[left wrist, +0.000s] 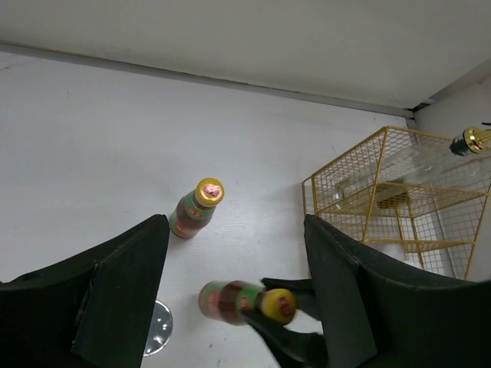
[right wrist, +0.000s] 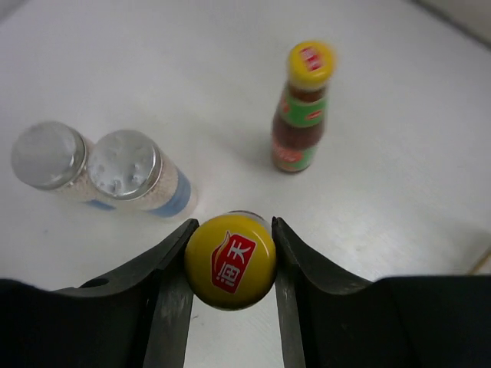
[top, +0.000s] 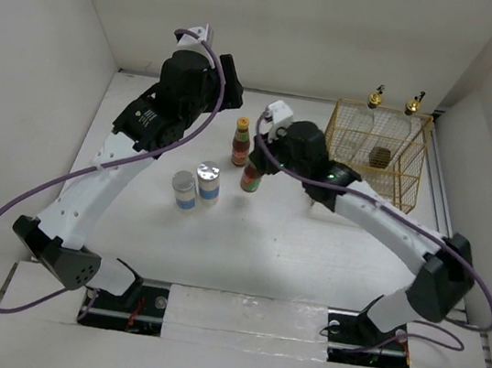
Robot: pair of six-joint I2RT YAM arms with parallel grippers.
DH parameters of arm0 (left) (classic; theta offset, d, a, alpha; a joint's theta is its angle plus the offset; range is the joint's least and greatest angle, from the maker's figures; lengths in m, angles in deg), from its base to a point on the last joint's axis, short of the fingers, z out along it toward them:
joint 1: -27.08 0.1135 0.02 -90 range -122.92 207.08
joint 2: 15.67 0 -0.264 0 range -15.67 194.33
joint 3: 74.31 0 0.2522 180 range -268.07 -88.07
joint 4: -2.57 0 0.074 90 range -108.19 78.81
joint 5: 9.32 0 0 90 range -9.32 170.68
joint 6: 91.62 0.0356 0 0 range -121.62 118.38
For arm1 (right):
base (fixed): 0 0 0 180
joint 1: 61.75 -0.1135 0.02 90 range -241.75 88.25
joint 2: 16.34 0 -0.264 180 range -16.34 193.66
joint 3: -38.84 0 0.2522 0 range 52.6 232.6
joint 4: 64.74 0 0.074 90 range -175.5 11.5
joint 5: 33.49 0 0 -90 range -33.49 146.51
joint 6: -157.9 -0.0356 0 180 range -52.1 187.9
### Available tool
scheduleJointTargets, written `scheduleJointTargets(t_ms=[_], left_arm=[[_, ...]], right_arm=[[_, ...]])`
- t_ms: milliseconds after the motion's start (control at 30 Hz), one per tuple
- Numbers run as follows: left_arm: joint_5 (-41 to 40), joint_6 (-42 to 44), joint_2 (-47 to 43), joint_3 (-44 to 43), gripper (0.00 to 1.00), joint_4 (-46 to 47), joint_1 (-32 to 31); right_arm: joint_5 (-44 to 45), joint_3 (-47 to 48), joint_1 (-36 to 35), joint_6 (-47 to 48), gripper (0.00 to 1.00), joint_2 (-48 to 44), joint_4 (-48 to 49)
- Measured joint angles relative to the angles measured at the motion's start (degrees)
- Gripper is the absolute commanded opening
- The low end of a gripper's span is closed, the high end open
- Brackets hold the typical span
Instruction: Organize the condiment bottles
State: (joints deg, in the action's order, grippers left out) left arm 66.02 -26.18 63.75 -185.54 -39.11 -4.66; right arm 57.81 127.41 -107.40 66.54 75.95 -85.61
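My right gripper should lift the small dark sauce bottle and then lower it into the empty front level of the yellow basket, to the right in the top view.
My right gripper (right wrist: 230, 257) is shut on the yellow cap of a small dark sauce bottle (right wrist: 230, 262), mid-table in the top view (top: 250, 179); whether its base touches the table I cannot tell. The second sauce bottle (top: 241, 141) stands just behind it, also in the right wrist view (right wrist: 301, 115) and the left wrist view (left wrist: 195, 208). Two silver-lidded jars (top: 186, 191) (top: 208, 182) stand together to the left. Two clear glass bottles with gold stoppers (top: 376, 97) (top: 414, 103) are at the yellow basket. My left gripper (left wrist: 236, 230) is open and empty, high above the sauce bottles.
A yellow wire basket (top: 405, 171) stands at the back right, against the right wall; it also shows in the left wrist view (left wrist: 360, 192). White walls close in the table on the left, back and right. The left arm arches over the table's left half.
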Motion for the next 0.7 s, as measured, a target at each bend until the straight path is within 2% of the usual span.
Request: scheduleJointTargets(t_ms=[167, 300, 467, 700], left_arm=[[1.90, 0.00, 0.26, 0.00, 0.67, 1.11, 0.00], [2.93, 0.00, 1.16, 0.00, 0.67, 1.99, 0.00], [4.35, -0.07, 3.15, 0.00, 0.67, 2.38, 0.00], [5.99, -0.37, 4.33, -0.02, 0.67, 2.43, 0.00]], right_arm=[[-0.17, 1.64, 8.31, -1.05, 0.01, -14.29, -4.85], [0.66, 6.54, 16.81, -1.05, 0.00, -19.50, -8.26], [0.31, 9.77, 25.97, -1.16, 0.00, -19.58, -11.28], [-1.73, 10.56, 36.02, -1.27, 0.00, -14.08, -14.60]])
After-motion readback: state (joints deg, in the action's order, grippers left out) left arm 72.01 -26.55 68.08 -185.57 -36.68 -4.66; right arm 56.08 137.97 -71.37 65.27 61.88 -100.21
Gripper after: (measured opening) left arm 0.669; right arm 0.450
